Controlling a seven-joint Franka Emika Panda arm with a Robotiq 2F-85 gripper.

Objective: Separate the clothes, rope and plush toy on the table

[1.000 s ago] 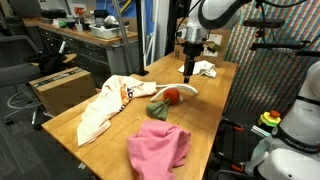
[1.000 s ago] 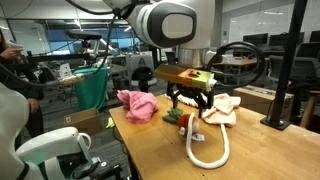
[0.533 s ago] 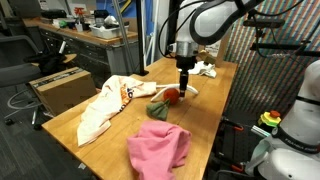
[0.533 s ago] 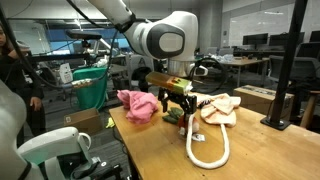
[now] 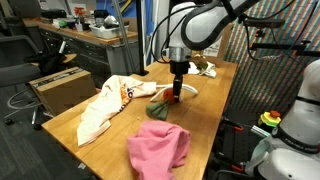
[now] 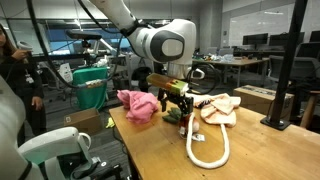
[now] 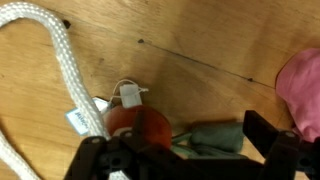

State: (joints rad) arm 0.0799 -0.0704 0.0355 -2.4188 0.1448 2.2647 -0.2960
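The toy's red ball (image 5: 169, 95) (image 7: 153, 124) lies below and to the left in the wrist view, so the gripper will next lower its open fingers that way around the ball and close.
The plush toy is a red ball (image 7: 140, 128) with a green leafy part (image 7: 215, 138) and a white tag; it lies on the wooden table and shows in both exterior views (image 5: 163, 104) (image 6: 173, 117). My gripper (image 7: 180, 150) is open, its fingers standing on either side of the toy, low over it (image 5: 177, 93) (image 6: 178, 104). The white rope (image 7: 50, 40) curves beside the toy (image 6: 205, 150) (image 5: 190, 89). A pink cloth (image 5: 160, 148) (image 6: 135, 103) (image 7: 305, 85) lies close by. A white printed cloth (image 5: 105, 105) hangs over the table edge.
A light cloth (image 6: 220, 108) (image 5: 205, 68) lies at the table's far end. A cardboard box (image 5: 60, 88) stands on the floor beside the table (image 5: 210, 110). A stand draped with a green cloth (image 6: 92, 85) and a white robot base (image 6: 50, 150) stand near the table.
My gripper has moved from over the rope's end along the table to above the plush toy and come lower. The clothes, rope and toy have not moved.
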